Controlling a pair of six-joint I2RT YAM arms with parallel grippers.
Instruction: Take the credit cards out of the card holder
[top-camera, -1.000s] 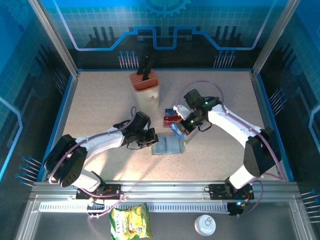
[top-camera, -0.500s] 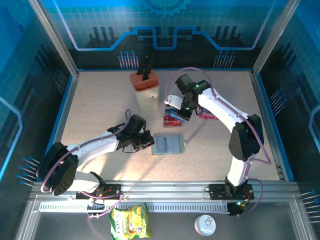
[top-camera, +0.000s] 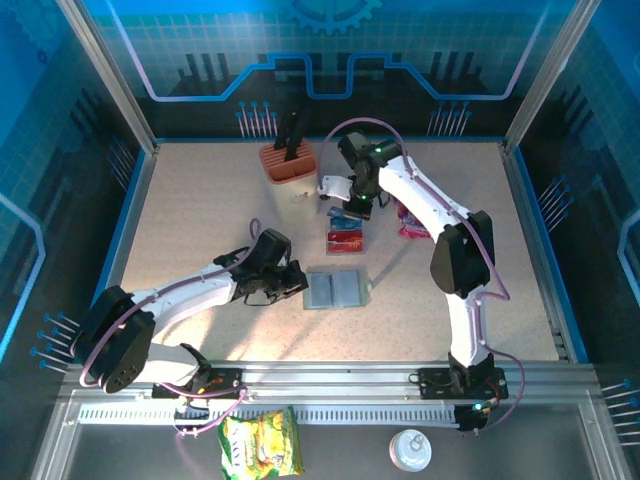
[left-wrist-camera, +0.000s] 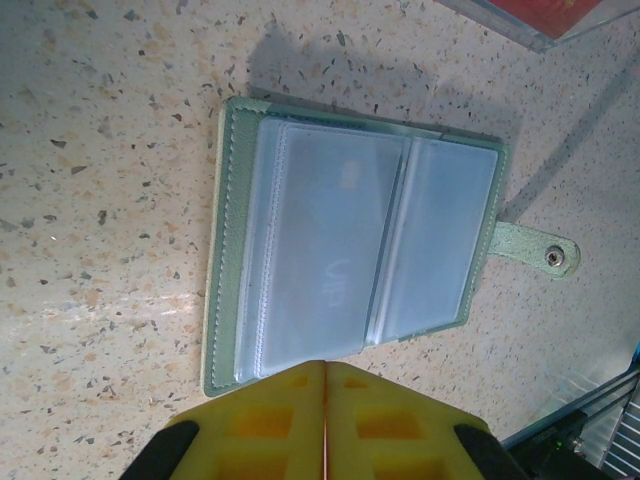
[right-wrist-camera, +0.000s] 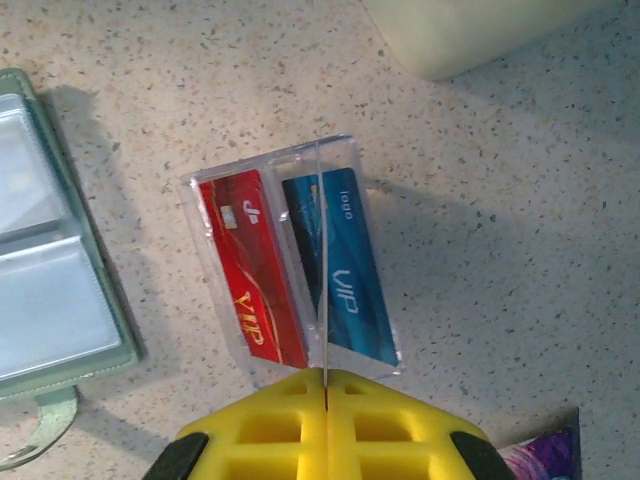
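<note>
The thin credit card hangs upright over the blue card's section (top-camera: 345, 223) (right-wrist-camera: 346, 265), so the robot's right gripper should go down into that section below it and release the card there.
The card holder (top-camera: 335, 290) (left-wrist-camera: 350, 260) (right-wrist-camera: 50, 290) lies open and flat mid-table, showing two pale panels inside its grey-green cover. My left gripper (top-camera: 299, 283) (left-wrist-camera: 325, 365) is shut with nothing in it, its tips at the holder's left edge. My right gripper (top-camera: 352, 208) (right-wrist-camera: 325, 372) is shut on a thin credit card (right-wrist-camera: 320, 250), seen edge-on and held upright over a clear plastic stand (top-camera: 345, 240) (right-wrist-camera: 275, 160). A red card (right-wrist-camera: 250, 270) and a blue card (right-wrist-camera: 355, 280) lie in the stand. In the top view a bit of blue shows at the right fingertips.
A cream container with an orange top and black utensils (top-camera: 290, 170) (right-wrist-camera: 470, 30) stands just behind the stand. A purple snack packet (top-camera: 412, 222) (right-wrist-camera: 540, 455) lies to the right. A yellow-green packet (top-camera: 260, 445) and a white round can (top-camera: 410, 450) sit below the front rail.
My right arm has carried the card away from the holder toward the back, over the clear stand. The left gripper shifted slightly left, then stayed at the holder's edge.
</note>
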